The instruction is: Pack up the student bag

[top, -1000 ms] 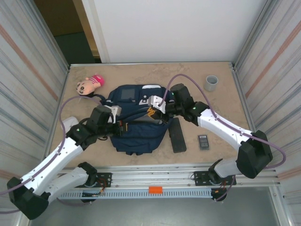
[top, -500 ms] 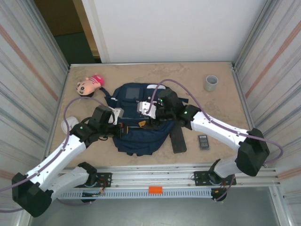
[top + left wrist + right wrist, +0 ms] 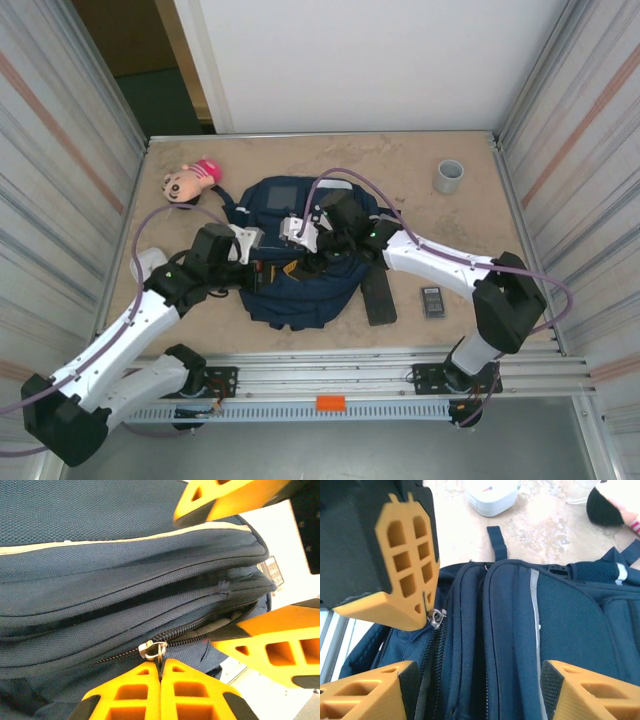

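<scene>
My left gripper moves outward along the closed zipper stretch point(image 3: 114, 656) next, then lets go of the zipper pull point(image 3: 154, 650). That stretch lies on the plush doll's side of my gripper.
The student bag point(image 3: 300, 290), navy with a thin white stripe point(image 3: 535, 610), lies flat in the middle of the table. My left gripper point(image 3: 160, 666) is shut on the metal zipper pull point(image 3: 154, 650) of the bag's main zipper, whose far stretch gapes onto grey lining. In the right wrist view the left gripper point(image 3: 424, 611) pinches that same pull point(image 3: 436, 616). My right gripper point(image 3: 477, 680) is open and straddles the bag's top folds, one finger point(image 3: 370, 692) by the zipper and the other past the stripe. From above, the left gripper point(image 3: 272, 270) and the right gripper point(image 3: 310, 252) meet over the bag.
A plush doll point(image 3: 190, 180) lies at the back left beside the bag. A grey cup point(image 3: 449, 176) stands at the back right. A long black case point(image 3: 377, 290) and a small dark device point(image 3: 432, 300) lie right of the bag. A white object point(image 3: 145, 265) sits at the left edge.
My right arm has swung left and down over the bag, bringing its open gripper close to the left gripper. The left arm has barely moved.
</scene>
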